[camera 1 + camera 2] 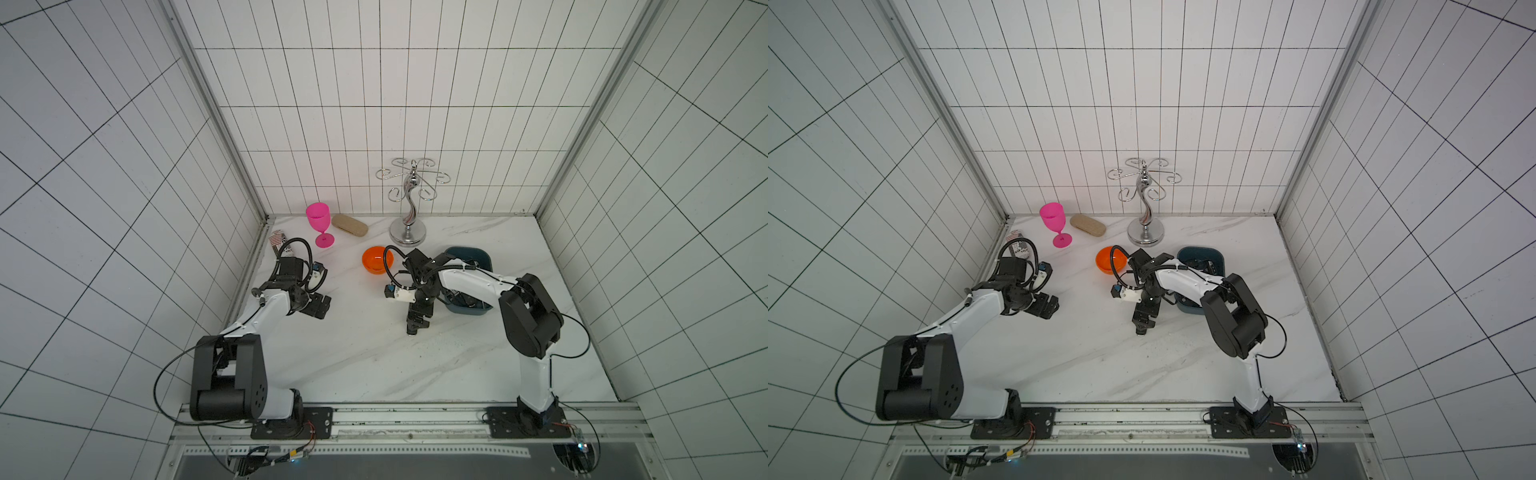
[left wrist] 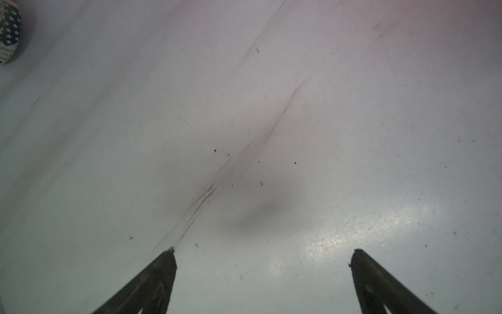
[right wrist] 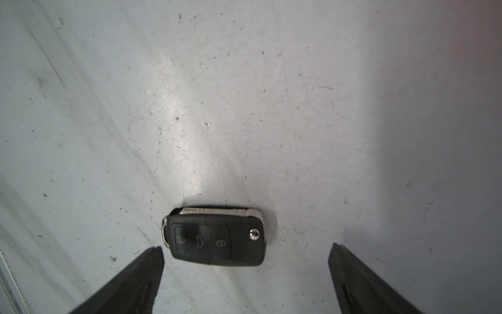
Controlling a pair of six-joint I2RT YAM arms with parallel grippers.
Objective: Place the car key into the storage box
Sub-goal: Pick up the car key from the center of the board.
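Note:
The car key (image 3: pixel 217 239) is below my right gripper, between its open fingers; it should lower next and close on the key's short ends.
A black car key (image 3: pixel 217 239) with three buttons and a chrome trim lies flat on the white marble table. My right gripper (image 3: pixel 245 247) hangs open just above it, one finger on each side and neither touching it. In both top views that gripper (image 1: pixel 415 328) (image 1: pixel 1143 328) points down at mid-table and hides the key. The teal storage box (image 1: pixel 478 255) (image 1: pixel 1200 253) sits just behind and to the right, partly covered by my right forearm. Open over bare table at the left is my left gripper (image 2: pixel 262 252) (image 1: pixel 318 305).
An orange bowl (image 1: pixel 377 260) sits left of the box. Along the back stand a pink goblet (image 1: pixel 319 222), a tan case (image 1: pixel 350 225) and a chrome hook stand (image 1: pixel 409 232). A star-printed can (image 1: pixel 279 243) (image 2: pixel 9 30) lies by the left wall.

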